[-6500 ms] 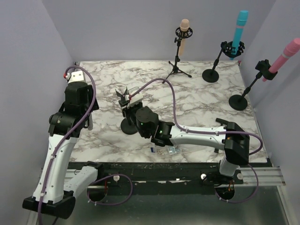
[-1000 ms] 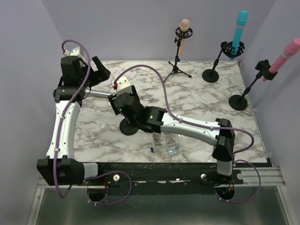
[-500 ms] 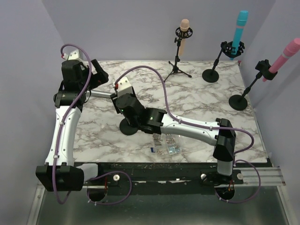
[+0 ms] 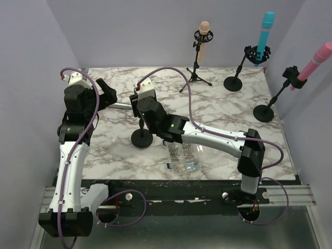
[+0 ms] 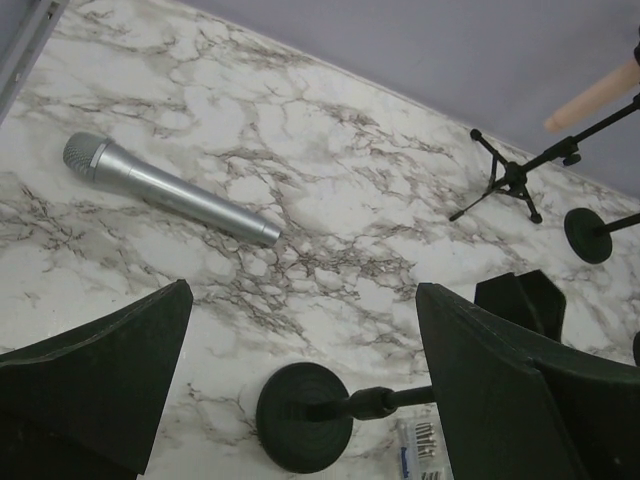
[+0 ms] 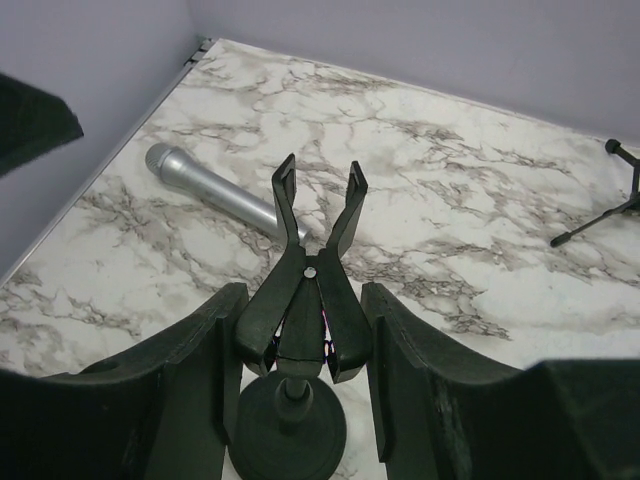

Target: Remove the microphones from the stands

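Observation:
The clip point(image 6: 305, 300) is empty, so I should carry the stand outward with my right gripper onto the bare marble beside the beige microphone's stand and let go of the handles.
The silver microphone point(image 5: 165, 187) lies flat on the marble table near the far left, out of the stand, and shows again in the right wrist view point(image 6: 215, 195). The black stand point(image 4: 141, 138) rests on its round base point(image 5: 303, 415), its clip point(image 6: 305, 300) empty with the upper prongs spread in a V. My right gripper point(image 6: 305, 290) is closed around the clip's lower handles, one finger on each side. My left gripper point(image 4: 106, 92) hangs wide open over the table, holding nothing, between the microphone and the stand.
Three more stands hold microphones at the back and right: a beige one point(image 4: 204, 36), a cyan one point(image 4: 265, 31) and a pink one point(image 4: 316, 61). A clear bag of screws point(image 4: 182, 158) lies near the front edge. Lilac walls close in the table.
My right gripper's jaws closed on the clip and its wrist shifted away from me. The left arm drew back to the left, opening fully.

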